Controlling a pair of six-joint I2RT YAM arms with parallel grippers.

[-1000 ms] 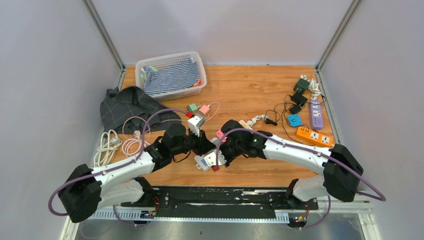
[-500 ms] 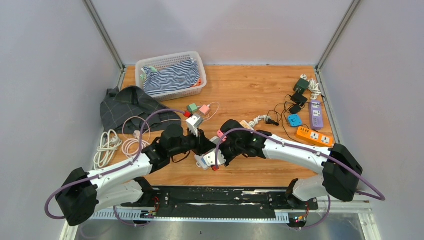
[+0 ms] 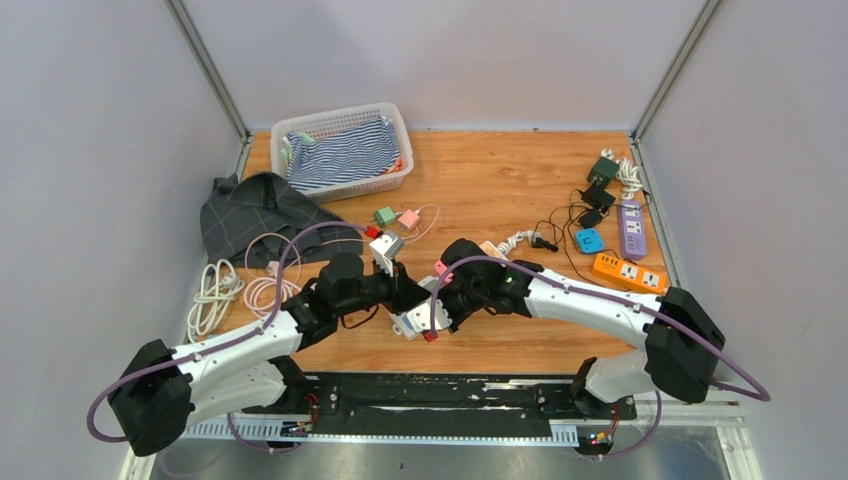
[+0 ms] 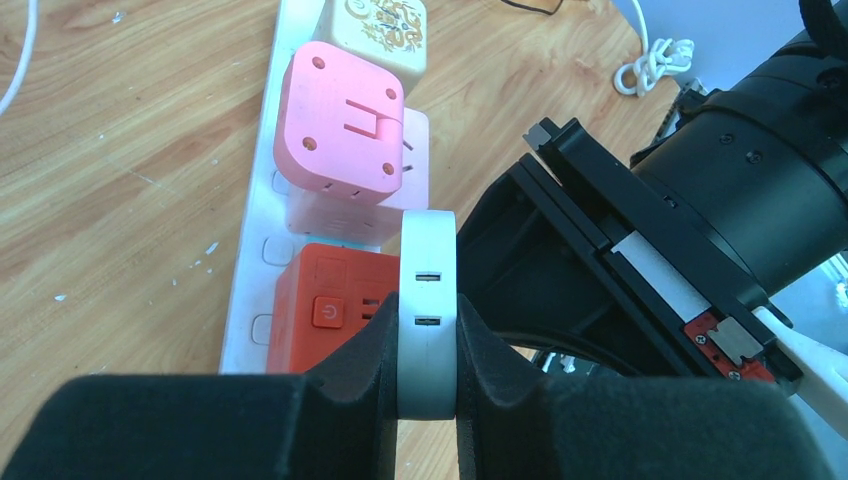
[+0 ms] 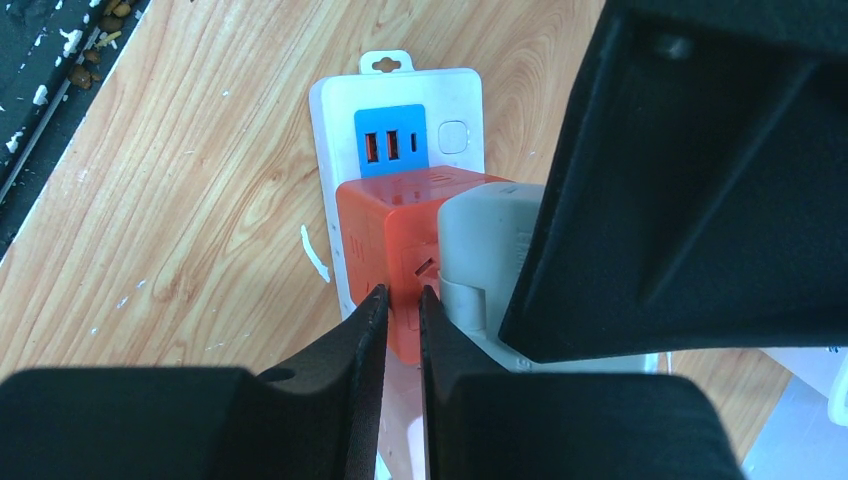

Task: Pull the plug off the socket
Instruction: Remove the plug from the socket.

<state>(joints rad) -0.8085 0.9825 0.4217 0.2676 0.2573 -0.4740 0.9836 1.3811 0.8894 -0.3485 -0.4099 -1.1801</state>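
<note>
My left gripper will next move outward from the orange cube and down to the bare tabletop [image 3: 370,222] beside the green adapter, to release the plug clear of the power strip.
A white power strip [image 5: 340,110] lies on the wooden table with an orange cube socket [image 5: 380,220], a pink cube [image 4: 340,125] and a cream cube [image 4: 378,30] standing on it. My left gripper [image 4: 428,320] is shut on a grey-white plug [image 4: 428,290] with two USB slots, right beside the orange cube [image 4: 330,310]. In the right wrist view the plug [image 5: 485,245] rests against the cube's side; its prongs are hidden. My right gripper [image 5: 402,300] is shut, its tips down on the orange cube. In the top view both grippers [image 3: 408,292] [image 3: 438,308] meet over the strip [image 3: 408,325].
A white basket [image 3: 342,150] of striped cloth stands at the back left, with a grey cloth [image 3: 255,215] and coiled cables [image 3: 215,290] beside it. Orange [image 3: 627,270] and purple [image 3: 631,228] power strips with chargers lie at the right. Small green [image 3: 385,215] and pink [image 3: 408,218] adapters sit behind the grippers.
My left arm has drawn slightly back and to the left, still holding the plug. The right arm has stayed in place.
</note>
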